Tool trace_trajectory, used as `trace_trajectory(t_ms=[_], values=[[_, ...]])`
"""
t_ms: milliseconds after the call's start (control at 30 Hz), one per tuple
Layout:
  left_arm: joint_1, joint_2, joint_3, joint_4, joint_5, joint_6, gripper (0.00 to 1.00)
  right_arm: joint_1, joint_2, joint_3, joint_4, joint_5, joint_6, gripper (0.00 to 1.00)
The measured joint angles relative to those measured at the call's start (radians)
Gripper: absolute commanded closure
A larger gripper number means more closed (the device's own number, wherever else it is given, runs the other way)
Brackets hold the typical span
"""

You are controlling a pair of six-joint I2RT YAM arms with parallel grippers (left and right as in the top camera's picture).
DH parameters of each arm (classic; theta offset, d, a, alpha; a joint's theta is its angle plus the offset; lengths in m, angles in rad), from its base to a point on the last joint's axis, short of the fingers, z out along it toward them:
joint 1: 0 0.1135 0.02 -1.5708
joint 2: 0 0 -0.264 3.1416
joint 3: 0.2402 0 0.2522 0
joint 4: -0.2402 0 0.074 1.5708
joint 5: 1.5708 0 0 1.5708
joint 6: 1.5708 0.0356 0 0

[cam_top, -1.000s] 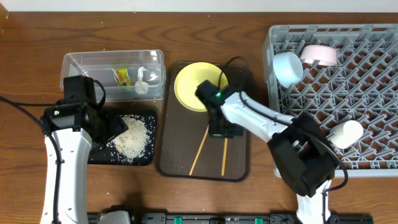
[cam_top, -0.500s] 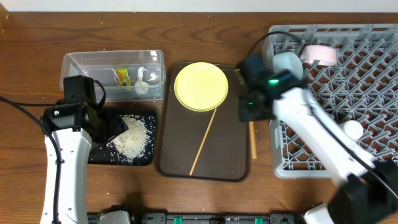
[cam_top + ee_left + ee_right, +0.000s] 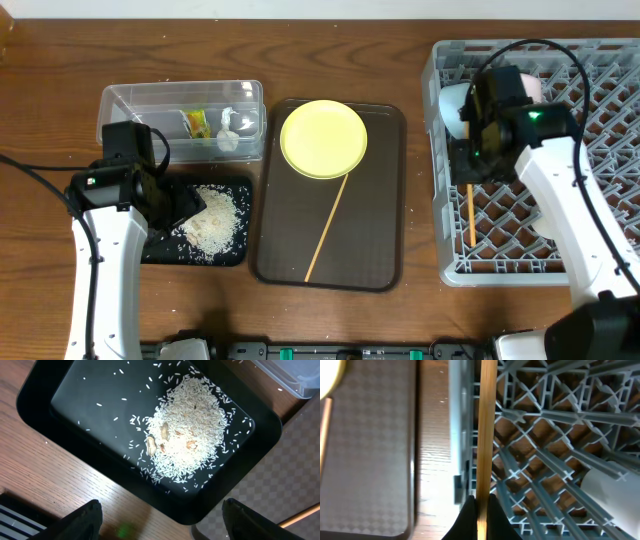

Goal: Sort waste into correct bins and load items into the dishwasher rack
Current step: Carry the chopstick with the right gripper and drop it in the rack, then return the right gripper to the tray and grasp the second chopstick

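Note:
The chopstick in my right gripper already runs along the side of the rack beside the brown serving tray [image 3: 467, 445], so I need to lower it toward that side next.
My right gripper [image 3: 470, 168] is shut on a wooden chopstick [image 3: 486, 425], held over the left side of the grey dishwasher rack [image 3: 560, 170]; the stick runs along the rack's left wall. The other chopstick [image 3: 328, 228] lies on the brown serving tray, below the yellow plate [image 3: 323, 138]. A light blue bowl [image 3: 452, 106] sits in the rack's far left corner. My left gripper [image 3: 160, 527] hangs open above the near edge of the black tray [image 3: 70, 405], which holds the rice heap [image 3: 187, 442]. The clear tub [image 3: 180, 105] holds the green-yellow wrapper [image 3: 197, 123].
The brown serving tray [image 3: 375, 240] lies between the bins and the rack. A pale rounded item [image 3: 612, 485] rests in the rack to the right of the held chopstick. Bare wooden table [image 3: 60, 60] surrounds everything.
The right arm lifted one chopstick off the brown tray and swung it right, over the rack's left side. The left arm has not moved.

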Motion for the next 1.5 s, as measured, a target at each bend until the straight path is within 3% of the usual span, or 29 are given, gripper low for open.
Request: trace_trajectory(t_ms=[400,467,633,1033,1233,1500], values=[[0.000,0.000,0.000,0.000,0.000,0.000,0.20,-0.013,0.091,-0.137,0.100,0.003,-0.037,0.97],[0.000,0.000,0.000,0.000,0.000,0.000,0.20,-0.013,0.095,-0.144,0.122,0.003,-0.039,0.94],[0.000,0.000,0.000,0.000,0.000,0.000,0.21,-0.013,0.095,-0.144,0.146,-0.002,-0.046,0.75],[0.000,0.000,0.000,0.000,0.000,0.000,0.21,-0.013,0.051,-0.089,0.106,-0.014,-0.051,0.72],[0.000,0.000,0.000,0.000,0.000,0.000,0.21,-0.007,-0.063,-0.028,0.197,-0.126,-0.052,0.62],[0.000,0.000,0.000,0.000,0.000,0.000,0.21,0.155,-0.060,-0.018,0.251,-0.305,0.024,0.55]])
